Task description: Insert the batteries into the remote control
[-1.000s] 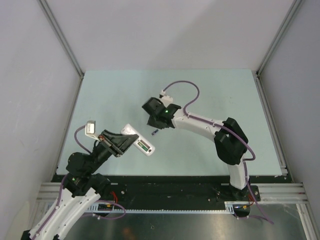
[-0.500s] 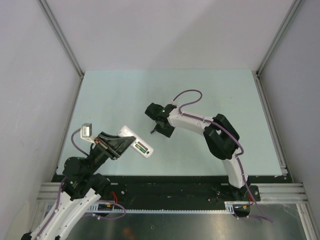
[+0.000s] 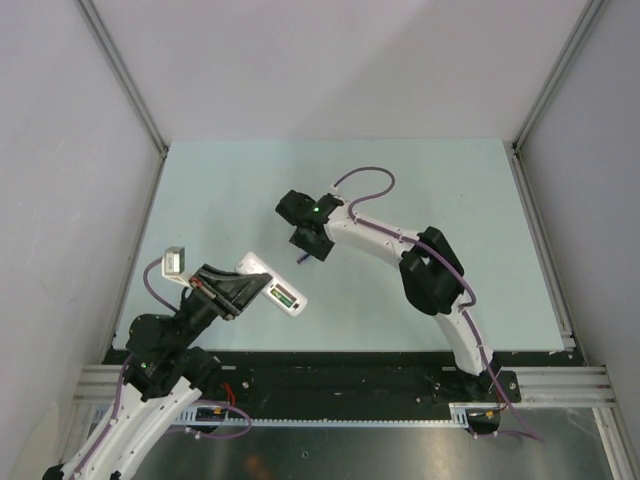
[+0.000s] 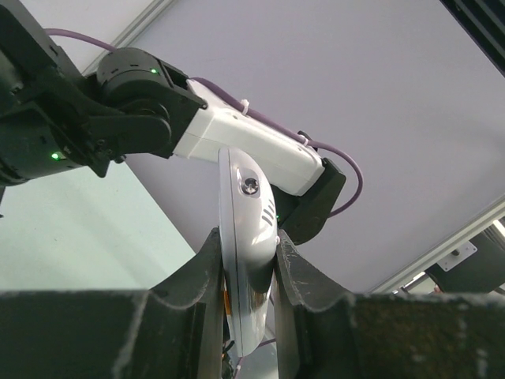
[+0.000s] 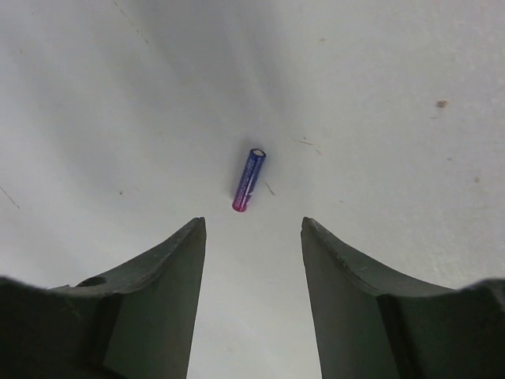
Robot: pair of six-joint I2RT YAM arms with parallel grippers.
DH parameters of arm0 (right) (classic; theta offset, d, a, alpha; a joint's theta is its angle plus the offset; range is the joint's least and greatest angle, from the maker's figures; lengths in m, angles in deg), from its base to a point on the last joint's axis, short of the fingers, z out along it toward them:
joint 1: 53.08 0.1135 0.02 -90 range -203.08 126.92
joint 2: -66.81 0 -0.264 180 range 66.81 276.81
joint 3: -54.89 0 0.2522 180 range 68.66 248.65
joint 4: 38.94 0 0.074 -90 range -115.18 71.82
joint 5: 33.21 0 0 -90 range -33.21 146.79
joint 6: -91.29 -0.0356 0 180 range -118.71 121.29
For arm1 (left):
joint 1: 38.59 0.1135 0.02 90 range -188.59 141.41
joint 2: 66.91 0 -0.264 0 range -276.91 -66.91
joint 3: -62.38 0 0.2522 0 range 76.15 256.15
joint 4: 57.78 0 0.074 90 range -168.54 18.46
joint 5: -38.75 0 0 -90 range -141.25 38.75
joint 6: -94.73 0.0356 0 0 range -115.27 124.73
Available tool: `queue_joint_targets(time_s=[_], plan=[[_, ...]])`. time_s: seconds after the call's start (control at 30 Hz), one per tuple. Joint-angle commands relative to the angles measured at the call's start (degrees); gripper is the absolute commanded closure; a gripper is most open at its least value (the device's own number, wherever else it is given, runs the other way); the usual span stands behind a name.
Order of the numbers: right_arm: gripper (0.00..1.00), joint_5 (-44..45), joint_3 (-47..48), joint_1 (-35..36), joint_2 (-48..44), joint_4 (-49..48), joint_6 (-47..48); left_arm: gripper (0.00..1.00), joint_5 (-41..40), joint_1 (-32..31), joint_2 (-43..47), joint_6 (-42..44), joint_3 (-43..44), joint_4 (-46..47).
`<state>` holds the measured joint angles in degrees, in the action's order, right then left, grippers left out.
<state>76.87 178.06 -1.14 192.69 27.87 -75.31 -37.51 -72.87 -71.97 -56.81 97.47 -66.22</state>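
Observation:
The right gripper moves down toward the table next, with its open fingers going to both sides of the purple battery (image 3: 303, 260) (image 5: 248, 180), since the purple battery lies beyond the fingers.
My left gripper (image 3: 243, 287) is shut on the white remote control (image 3: 272, 284) and holds it above the table's near left. The remote's back faces up, and a green battery (image 3: 285, 296) shows in its recess. In the left wrist view the remote control (image 4: 246, 213) stands edge-on between the two fingers of the left gripper (image 4: 246, 241). A purple battery (image 5: 248, 180) lies loose on the table, just ahead of the open right gripper (image 5: 252, 225). From above, the right gripper (image 3: 306, 246) hangs over this purple battery (image 3: 303, 260) but leaves most of it in view.
The pale green table top (image 3: 450, 190) is walled in by grey panels at the left, back and right. The right arm (image 3: 430, 270) arches across the middle of the table. A black rail (image 3: 340, 365) runs along the near edge.
The right gripper has swung left and back over the purple battery, and its jaws have widened. The left gripper with the remote shifted slightly at first, then held still.

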Motion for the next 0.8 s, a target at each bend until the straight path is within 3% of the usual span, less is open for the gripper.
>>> queue_joint_targets(time_s=[0.0, 0.6, 0.77], plan=[[0.44, 0.0, 4.1, -0.3, 4.8, 3.6, -1.9, 1.0, 0.5, -0.5, 0.6, -1.3, -0.1, 2.1], [0.44, 0.8, 12.5, -1.4, 11.9, 7.9, -1.4, 1.0, 0.3, -0.8, 1.6, -1.0, -0.3, 1.4], [0.5, 0.4, 12.7, -1.8, 12.9, 8.0, 2.1, 1.0, 0.1, -1.0, 1.6, -0.8, -0.4, 1.4]])
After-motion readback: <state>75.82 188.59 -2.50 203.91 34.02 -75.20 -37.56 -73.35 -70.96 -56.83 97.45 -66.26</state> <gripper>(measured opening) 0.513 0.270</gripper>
